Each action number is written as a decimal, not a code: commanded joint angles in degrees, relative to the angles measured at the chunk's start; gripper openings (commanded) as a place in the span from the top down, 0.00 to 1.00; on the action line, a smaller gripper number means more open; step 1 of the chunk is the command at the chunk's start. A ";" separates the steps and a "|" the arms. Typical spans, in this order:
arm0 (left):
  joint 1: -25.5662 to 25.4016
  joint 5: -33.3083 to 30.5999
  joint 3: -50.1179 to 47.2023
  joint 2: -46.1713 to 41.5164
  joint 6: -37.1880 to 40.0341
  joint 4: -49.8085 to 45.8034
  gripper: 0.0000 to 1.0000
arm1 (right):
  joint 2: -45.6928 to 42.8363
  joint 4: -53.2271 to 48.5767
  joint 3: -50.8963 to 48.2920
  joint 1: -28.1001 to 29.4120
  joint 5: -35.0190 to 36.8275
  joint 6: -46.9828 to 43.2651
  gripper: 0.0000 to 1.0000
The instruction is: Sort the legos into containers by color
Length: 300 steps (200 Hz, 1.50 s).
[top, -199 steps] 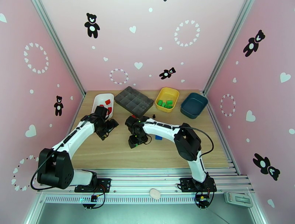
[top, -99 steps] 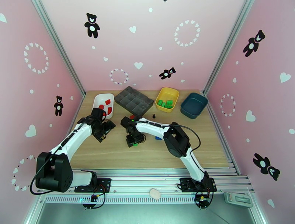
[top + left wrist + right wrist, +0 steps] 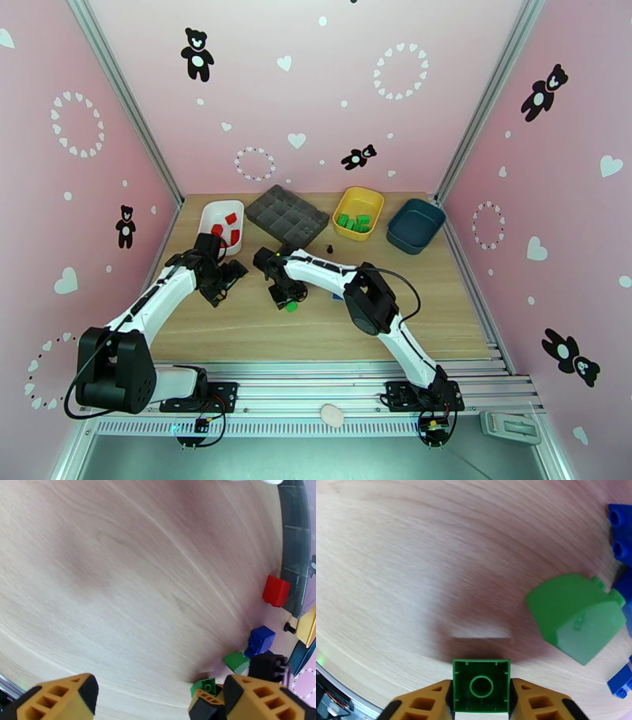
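Note:
The yellow container stands outward of my right gripper and has green legos inside. I will next lift my right gripper and move it outward over the yellow container to let go of the green lego.
My right gripper point(image 3: 482, 691) is shut on a small green lego point(image 3: 482, 684), held just above the wood; from above this gripper point(image 3: 284, 298) is at mid-table. Beside it lie a larger green lego point(image 3: 576, 618) and blue legos point(image 3: 622, 535). My left gripper point(image 3: 158, 695) hangs open over bare wood, left of the pile; from above this gripper point(image 3: 223, 282) is near the white container point(image 3: 208, 215), which holds red legos. A loose red lego point(image 3: 275, 591) lies by the tray. The yellow container point(image 3: 371, 199) holds green legos. The teal container point(image 3: 415, 225) stands at the back right.
A dark grey compartment tray point(image 3: 286, 215) sits between the white and yellow containers. A tiny black bit point(image 3: 329, 249) lies in front of it. The right arm's elbow point(image 3: 367, 304) rises over the table's middle. Open wood spreads along the near edge.
My right gripper has shifted a little left and closed on the small green lego. The left arm drew back slightly, then held still with its jaws open.

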 commanded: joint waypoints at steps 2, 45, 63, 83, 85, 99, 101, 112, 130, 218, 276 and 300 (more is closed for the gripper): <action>0.24 2.36 -0.91 -0.16 -0.41 2.52 0.11 | -3.15 -0.88 -1.63 0.31 2.51 -0.46 0.68; -4.67 5.71 0.08 3.49 -2.90 7.52 0.10 | -10.37 2.14 -7.04 -2.98 1.69 0.46 0.73; -7.61 10.35 -0.12 6.63 -5.60 13.17 0.10 | -14.16 4.10 -10.42 -6.18 0.42 1.25 0.75; -11.94 13.11 2.65 10.35 -6.91 17.27 0.10 | -17.66 4.97 -12.53 -10.25 0.07 1.11 0.75; -12.40 13.18 3.17 10.75 -6.91 17.40 0.10 | -18.05 5.00 -12.64 -10.71 0.07 1.06 0.75; -15.34 14.33 7.46 13.71 -6.62 18.08 0.10 | -19.70 4.98 -12.76 -13.92 0.59 0.80 0.75; -15.69 14.52 8.11 14.08 -6.53 18.15 0.10 | -19.88 4.98 -12.80 -14.33 0.71 0.74 0.75; -17.35 16.16 11.54 16.87 -6.31 19.01 0.10 | -20.78 5.14 -12.60 -16.90 1.49 0.48 0.74; -18.99 19.27 17.50 21.64 -6.15 20.13 0.10 | -21.10 5.39 -11.28 -21.19 2.82 0.27 0.74; -20.10 29.42 56.26 47.24 -5.51 12.97 0.10 | -7.91 4.62 9.78 -36.87 4.17 4.88 0.74; -19.49 29.19 76.48 57.88 -3.83 3.27 0.10 | 0.06 7.74 19.07 -43.00 -0.81 10.00 0.57; -18.84 27.20 76.51 57.06 -1.70 0.79 0.10 | 1.54 8.36 21.24 -43.91 -2.43 10.28 0.49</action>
